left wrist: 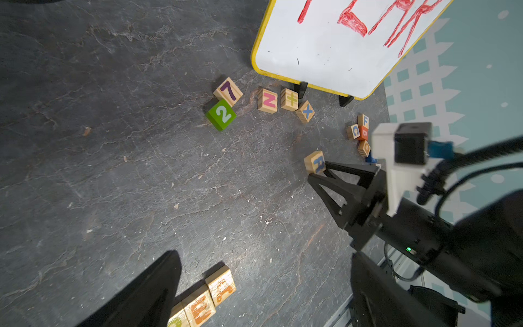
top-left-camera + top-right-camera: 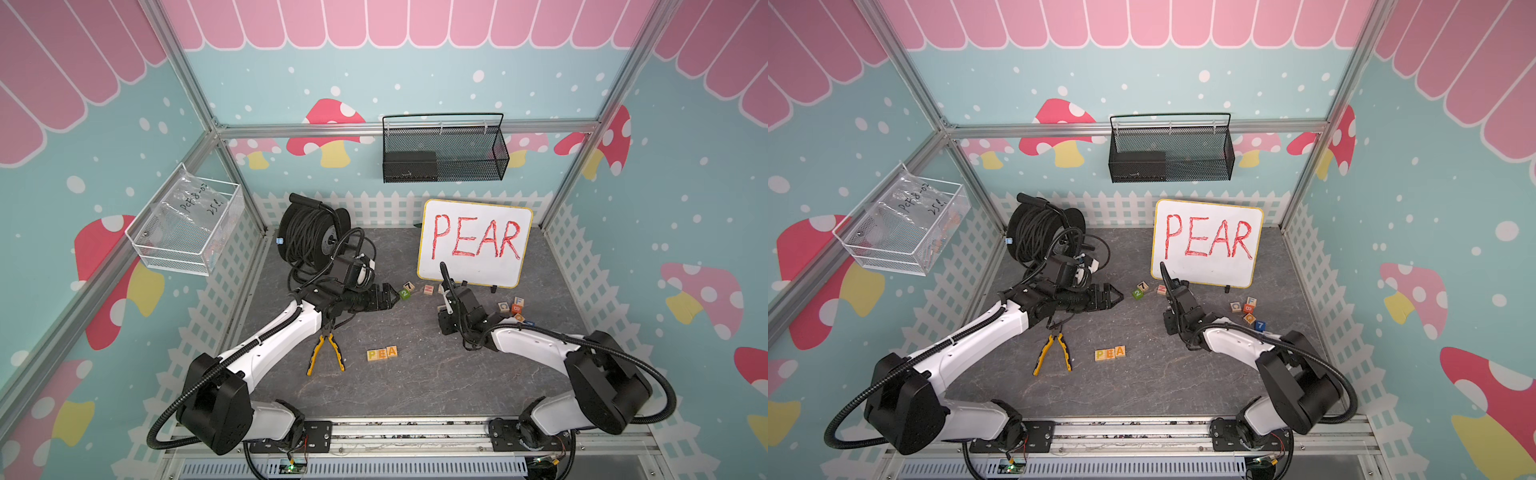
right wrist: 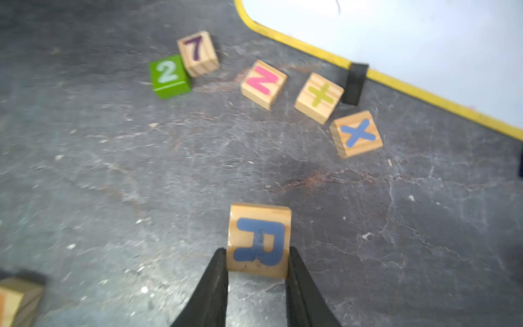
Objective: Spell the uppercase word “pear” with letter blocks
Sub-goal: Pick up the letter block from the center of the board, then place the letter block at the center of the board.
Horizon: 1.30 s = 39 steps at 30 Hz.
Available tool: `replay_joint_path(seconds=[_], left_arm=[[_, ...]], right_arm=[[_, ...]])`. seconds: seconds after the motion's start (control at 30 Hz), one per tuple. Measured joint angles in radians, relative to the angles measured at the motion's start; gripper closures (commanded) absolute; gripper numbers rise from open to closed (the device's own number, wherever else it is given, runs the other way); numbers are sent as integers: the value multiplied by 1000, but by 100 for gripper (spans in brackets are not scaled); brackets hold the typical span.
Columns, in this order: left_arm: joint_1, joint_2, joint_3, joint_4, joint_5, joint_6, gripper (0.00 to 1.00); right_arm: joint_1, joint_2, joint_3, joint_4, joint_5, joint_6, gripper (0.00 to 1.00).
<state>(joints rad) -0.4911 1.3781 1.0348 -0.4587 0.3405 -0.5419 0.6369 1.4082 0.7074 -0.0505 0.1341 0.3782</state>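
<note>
R is PEAR's missing last letter, so my right gripper will come back and down to the bare mat beside the A to release it.
Three letter blocks lie in a row on the grey mat reading P, E, A (image 2: pixel 382 353) (image 2: pixel 1110 353); the left wrist view shows the orange A (image 1: pixel 221 284), the E (image 1: pixel 199 308) and a corner of the P (image 1: pixel 177 321). The blue R block (image 3: pixel 259 240) (image 1: pixel 315 162) sits between the fingertips of my right gripper (image 3: pixel 257 262) (image 2: pixel 444 311), which is shut on its two sides, low over the mat in front of the whiteboard. My left gripper (image 2: pixel 392 297) (image 1: pixel 263 297) hovers open and empty, left of the loose blocks.
The whiteboard (image 2: pixel 473 243) with red PEAR stands at the back. Loose blocks lie near it: green 2 (image 3: pixel 169 76), 7 (image 3: pixel 198 53), N (image 3: pixel 263 83), plus (image 3: pixel 319 97), X (image 3: pixel 357 133), and a cluster (image 2: pixel 515 309) at the right. Yellow pliers (image 2: pixel 326 353) and a cable reel (image 2: pixel 311 237) are at the left.
</note>
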Motion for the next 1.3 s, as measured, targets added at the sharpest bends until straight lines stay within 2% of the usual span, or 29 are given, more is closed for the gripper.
replay_joint_path(seconds=[0.2, 0.4, 0.5, 0.63, 0.87, 1.07, 1.3], left_arm=[[3, 2, 0, 2, 17, -4, 4], [5, 31, 0, 8, 37, -11, 5], [5, 39, 0, 8, 41, -15, 5], [5, 40, 0, 8, 41, -16, 5], [11, 39, 0, 8, 39, -16, 5], [27, 39, 0, 8, 39, -16, 5], [40, 32, 0, 8, 40, -20, 5]], right_arm=[[74, -166, -109, -19, -85, -37, 75], [151, -206, -187, -50, -103, -17, 75], [216, -184, -183, -55, -92, -8, 76], [306, -78, -143, -61, -65, -8, 76], [354, 65, -81, -61, -37, -37, 76], [360, 76, -61, -60, -32, -79, 70], [360, 100, -51, -63, -33, -90, 49]])
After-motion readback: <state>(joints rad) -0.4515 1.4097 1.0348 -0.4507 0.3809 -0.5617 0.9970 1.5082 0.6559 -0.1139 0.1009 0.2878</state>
